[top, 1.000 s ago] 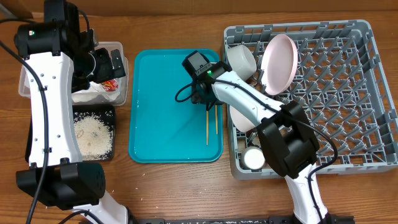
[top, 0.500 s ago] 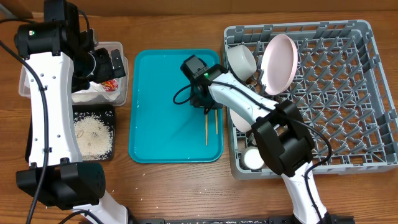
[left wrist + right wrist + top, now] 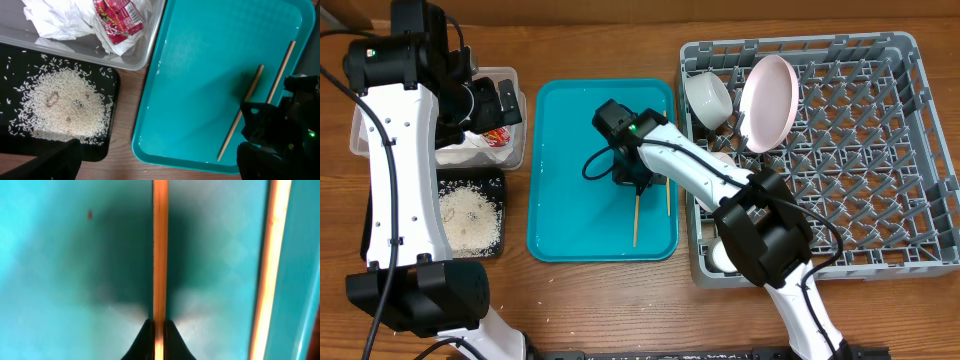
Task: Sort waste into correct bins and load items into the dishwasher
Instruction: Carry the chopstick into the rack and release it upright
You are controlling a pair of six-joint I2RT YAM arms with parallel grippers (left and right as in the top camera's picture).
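Observation:
The rack has free slots by the upright plate, so I will raise my right gripper, move it right in the overhead view, then lower it to release the chopstick.
My right gripper hangs low over the teal tray and is shut on one wooden chopstick; the right wrist view shows its fingertips pinching that chopstick. The second chopstick lies on the tray to its right, also in the right wrist view. My left gripper is open and empty above the clear tub, which holds napkin pieces and the red-and-white wrapper. Rice grains lie in the black tray.
The grey dish rack at the right holds an upright plate, a bowl and a cup along its left side. My right arm crosses the rack's left edge.
My right gripper has moved left across the teal tray with one chopstick in it, away from the other chopstick. The left arm has not moved.

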